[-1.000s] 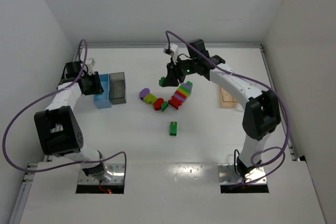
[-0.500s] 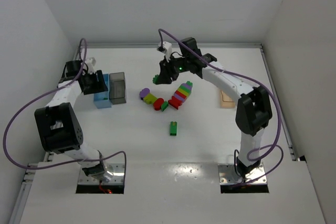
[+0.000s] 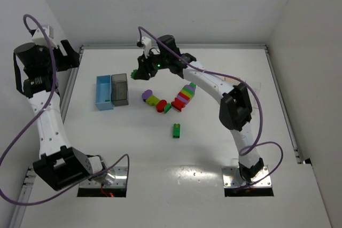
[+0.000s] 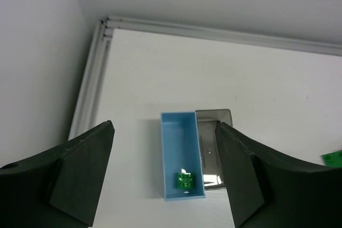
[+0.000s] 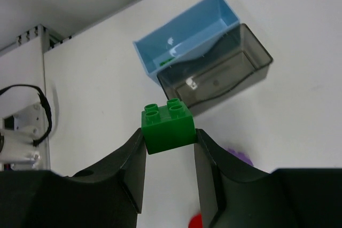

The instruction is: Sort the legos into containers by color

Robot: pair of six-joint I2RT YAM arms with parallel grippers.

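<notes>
My right gripper should move its green lego past the grey container and let go, because the light blue container (image 3: 104,90) (image 5: 189,31) already has a green lego in it and is to its left in the top view.
My right gripper (image 3: 142,71) is shut on a green lego (image 5: 167,125) and holds it in the air, right of the dark grey container (image 3: 119,89) and behind the lego pile. My left gripper (image 4: 165,185) is open with nothing in it, raised high over the light blue container (image 4: 181,153). A small green lego (image 4: 185,180) lies in that container. On the table sit a purple lego (image 3: 146,95), a yellow one (image 3: 153,100), a red one (image 3: 161,105), the rainbow-striped cluster (image 3: 184,96) and a lone green brick (image 3: 176,130).
The blue container (image 3: 103,92) and the grey one stand side by side, touching, at the left of the table. Walls close the table in on the left, at the back and on the right. The right arm (image 3: 214,81) stretches across the back of the table.
My left gripper opened and rose almost straight up, high over the blue container. My right gripper carried its green lego leftward toward the two containers.
</notes>
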